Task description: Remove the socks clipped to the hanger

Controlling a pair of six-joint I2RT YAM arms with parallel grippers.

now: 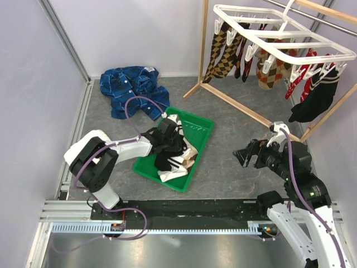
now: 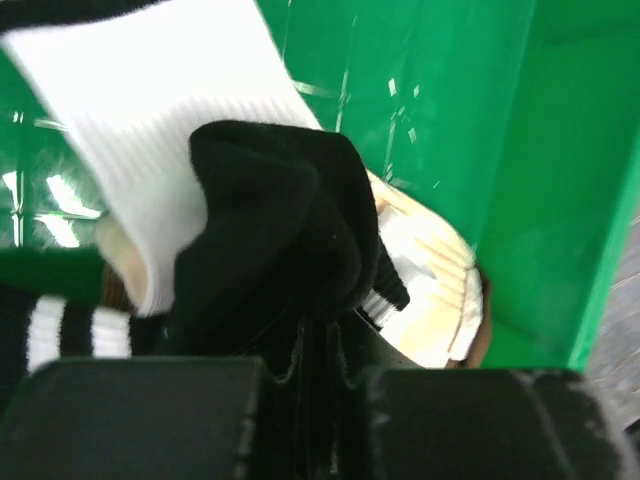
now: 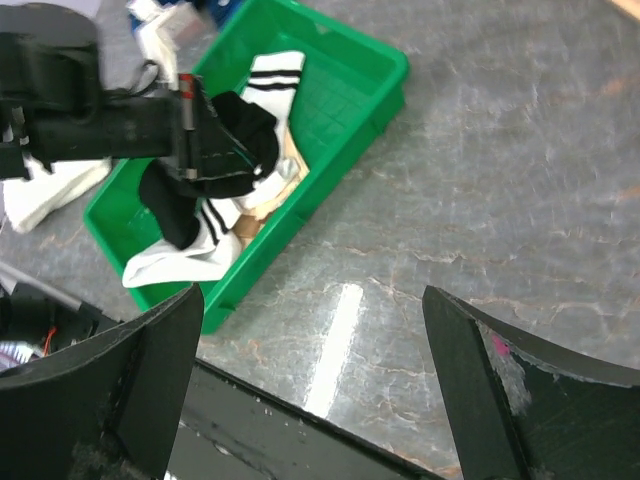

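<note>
The black sock's lower end (image 1: 304,114) dangles free below the hanger's clips. My open right gripper swings outward and to the right in the top view onto it next.
The white grid hanger (image 1: 284,34) hangs at the back right. Brown argyle socks (image 1: 220,50), tan ones (image 1: 268,72), red ones (image 1: 301,75) and a black sock (image 1: 315,97) are clipped to it. My left gripper (image 1: 167,137) (image 2: 320,345) is shut on a black sock (image 2: 270,220) (image 3: 235,145) that dangles into the green bin (image 1: 202,148) (image 2: 560,150) (image 3: 350,90). White socks with black stripes (image 2: 150,130) (image 3: 270,75) and a tan one (image 2: 430,290) lie in the bin. My right gripper (image 1: 248,156) (image 3: 312,295) hovers open and empty over the grey floor, right of the bin.
A blue plaid shirt (image 1: 131,89) lies crumpled at the back, left of the bin. The wooden pole stand (image 1: 245,109) carrying the hanger runs diagonally along the floor at the right. White walls close the left and back sides.
</note>
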